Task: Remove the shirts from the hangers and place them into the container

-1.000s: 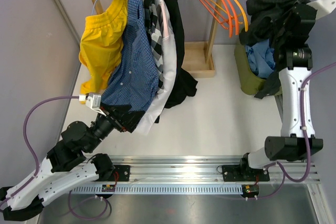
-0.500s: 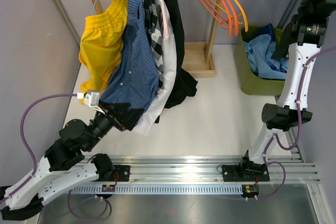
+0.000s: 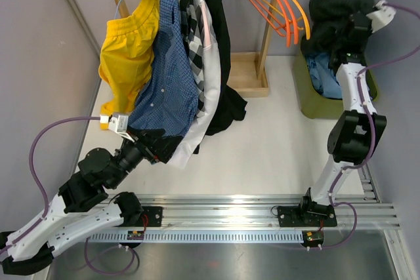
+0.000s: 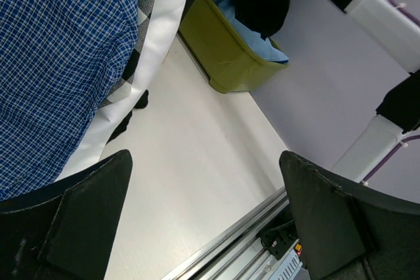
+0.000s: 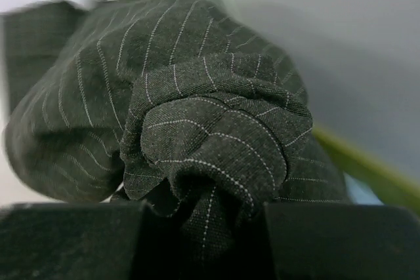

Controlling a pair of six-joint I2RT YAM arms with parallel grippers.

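I need to lower the black pinstriped shirt with my right gripper into the olive-green container next, then onto the light blue one (image 3: 324, 75) (image 5: 361, 191). The black pinstriped shirt is still hanging above the container's rim.
My right gripper (image 5: 203, 227) is shut on a bunched black pinstriped shirt (image 5: 197, 129). In the top view that black shirt (image 3: 335, 1) hangs from the raised right arm above the olive-green container (image 3: 314, 106), which holds a light blue shirt (image 3: 325, 73). On the rack hang a pair of yellow shorts (image 3: 128, 50), a dark blue check shirt (image 3: 167, 77), a black-and-white check one (image 3: 190, 24), a white one (image 3: 209, 63) and a black one (image 3: 226, 100). Several orange hangers (image 3: 272, 1) hang bare. My left gripper (image 3: 156, 147) stands open just below the blue check shirt's (image 4: 59, 63) hem, with nothing between its fingers (image 4: 341, 221).
The wooden rack's post (image 3: 266, 44) and base (image 3: 246, 80) stand between the hanging clothes and the container. Grey walls close in on the left and right. A metal rail (image 3: 230, 209) runs along the near edge. The container's rim (image 4: 223, 57) shows in the left wrist view.
The right arm came down and across with the black shirt, and now holds it over the container. The left arm has hardly moved.
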